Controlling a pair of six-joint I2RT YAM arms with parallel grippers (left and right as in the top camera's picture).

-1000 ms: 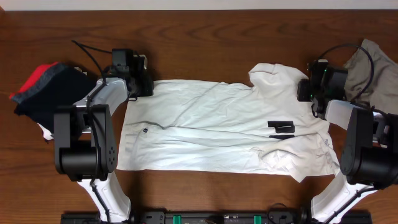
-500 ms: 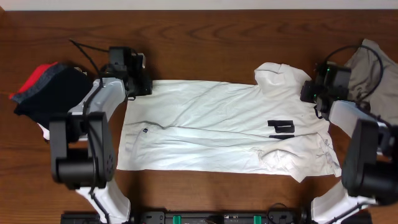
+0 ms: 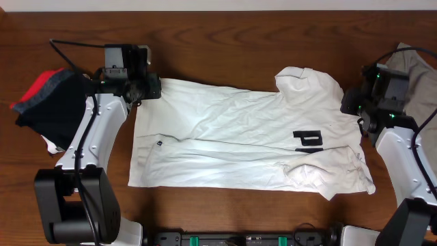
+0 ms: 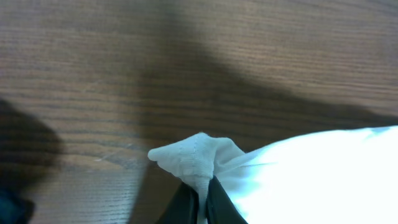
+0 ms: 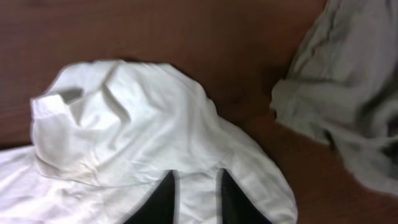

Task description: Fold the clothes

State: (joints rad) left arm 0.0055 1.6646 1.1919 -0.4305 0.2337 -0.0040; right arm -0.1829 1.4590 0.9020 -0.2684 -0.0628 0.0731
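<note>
The far part of the T-shirt is unfolded, so the left gripper will next pull its corner back over the folded near part's end (image 3: 145, 156) and let go.
A large white T-shirt (image 3: 232, 137) with black lettering (image 3: 307, 142) lies spread across the wooden table. My left gripper (image 3: 147, 89) is at its far left corner. The left wrist view shows that gripper (image 4: 204, 185) shut on a bunched tip of the white fabric (image 4: 196, 155), lifted slightly off the wood. My right gripper (image 3: 354, 109) sits at the shirt's far right edge, beside a rumpled sleeve (image 3: 307, 80). In the right wrist view the right gripper (image 5: 194, 174) has its fingers apart, with rumpled white cloth (image 5: 137, 118) under and between them.
A khaki-grey garment (image 3: 418, 78) (image 5: 348, 93) lies at the far right, just beyond the right gripper. A black and red pile of clothes (image 3: 48, 102) sits at the far left. Cables trail from both wrists.
The left gripper shut on the shirt corner and drew it towards the far left. The right arm shifted right, its fingers parted, and more of the black lettering is uncovered.
</note>
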